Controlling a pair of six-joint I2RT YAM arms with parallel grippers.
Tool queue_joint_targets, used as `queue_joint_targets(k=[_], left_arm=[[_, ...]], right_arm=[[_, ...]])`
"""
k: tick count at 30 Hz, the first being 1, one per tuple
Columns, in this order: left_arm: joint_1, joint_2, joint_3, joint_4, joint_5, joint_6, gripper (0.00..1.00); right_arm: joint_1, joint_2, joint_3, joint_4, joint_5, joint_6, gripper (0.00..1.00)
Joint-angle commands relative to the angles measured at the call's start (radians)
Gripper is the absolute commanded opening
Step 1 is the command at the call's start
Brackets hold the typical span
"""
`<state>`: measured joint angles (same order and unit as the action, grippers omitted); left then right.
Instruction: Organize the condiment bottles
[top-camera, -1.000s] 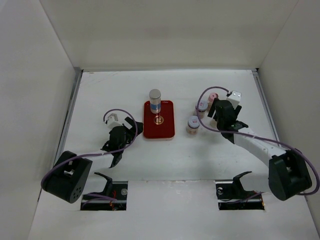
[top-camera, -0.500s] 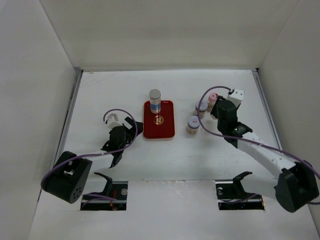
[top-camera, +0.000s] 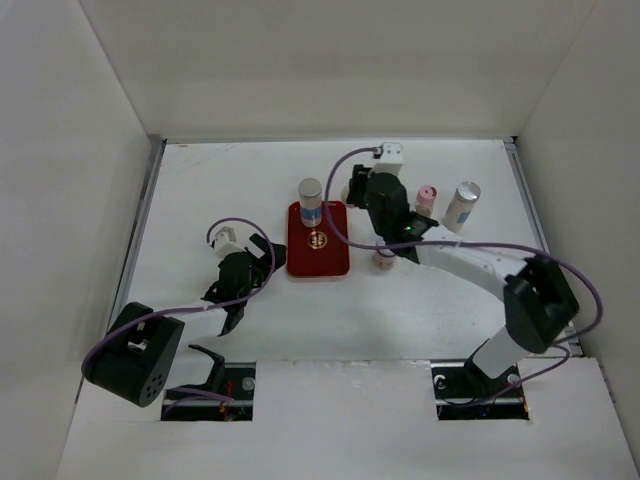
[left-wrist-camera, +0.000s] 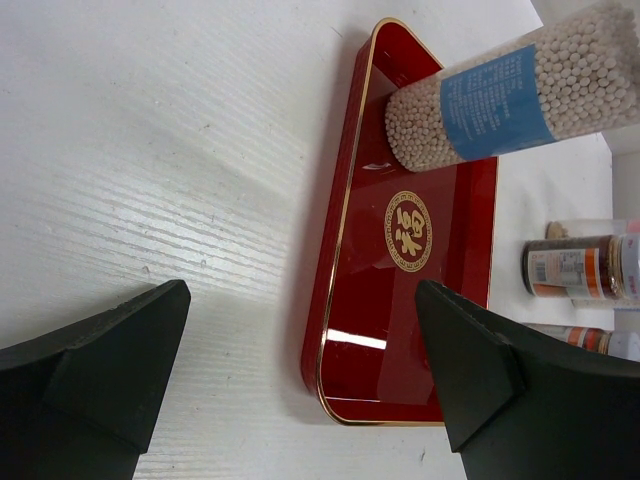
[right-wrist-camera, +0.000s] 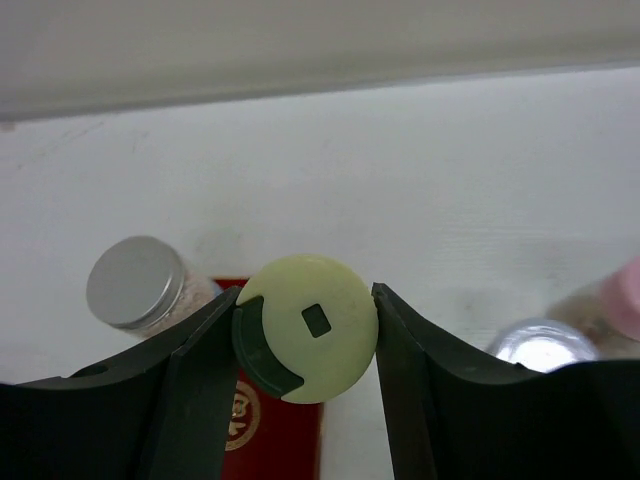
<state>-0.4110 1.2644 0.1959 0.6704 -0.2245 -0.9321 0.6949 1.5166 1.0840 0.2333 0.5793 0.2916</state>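
My right gripper shifts to its left in the top view next, lowers and releases, since empty tray space beside the grey-capped bottle (top-camera: 310, 200) lies there below.
My right gripper (top-camera: 362, 192) is shut on a condiment bottle with a yellowish cap (right-wrist-camera: 310, 340); the fingers press the cap from both sides. It hangs by the back right corner of the red tray (top-camera: 335, 262). On the tray stands a tall grey-capped bottle (top-camera: 310, 200) with a blue label (left-wrist-camera: 500, 100). A pink-capped bottle (top-camera: 427, 197), a leaning silver-capped bottle (top-camera: 462, 205) and a short jar (top-camera: 385, 260), half hidden by the arm, stand to the right. My left gripper (top-camera: 262, 255) is open and holds nothing, left of the tray (left-wrist-camera: 440, 300).
White walls close the table at the back and on both sides. The right arm's forearm stretches across the table right of the tray. Two more jars (left-wrist-camera: 580, 268) show beyond the tray's far side in the left wrist view.
The right gripper closed on the yellowish-capped bottle among the bottles at the right and swung left with it to the tray's back right corner. The left arm has not moved.
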Motion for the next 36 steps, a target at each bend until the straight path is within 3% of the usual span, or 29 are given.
queue_joint_targets(k=[1,13,16,18,20,22,31,36], left_arm=[[0.007,-0.016,0.007,0.055,-0.001,-0.005,1.00],[0.008,0.007,0.010,0.061,0.002,-0.007,1.00],[0.008,0.006,0.011,0.061,0.005,-0.007,1.00],[0.007,0.012,0.013,0.063,0.001,-0.007,1.00],[0.008,0.018,0.013,0.063,0.005,-0.007,1.00],[0.008,0.007,0.013,0.063,0.007,-0.008,1.00],[0.005,0.010,0.011,0.064,0.005,-0.008,1.00],[-0.001,0.006,0.013,0.064,0.007,-0.010,1.00]], right_arm=[[0.041,0.126,0.112,0.075,-0.075,0.001,0.44],[0.047,0.425,0.243,0.127,-0.070,0.012,0.44],[0.047,0.458,0.243,0.152,-0.058,0.015,0.48],[0.047,0.459,0.240,0.146,-0.056,0.015,0.57],[0.047,0.444,0.229,0.138,-0.061,0.021,0.68],[0.047,0.416,0.215,0.123,-0.065,0.024,0.72],[0.038,0.116,0.004,0.049,-0.050,0.063,0.72],[-0.103,-0.041,-0.114,0.041,-0.044,0.075,0.77]])
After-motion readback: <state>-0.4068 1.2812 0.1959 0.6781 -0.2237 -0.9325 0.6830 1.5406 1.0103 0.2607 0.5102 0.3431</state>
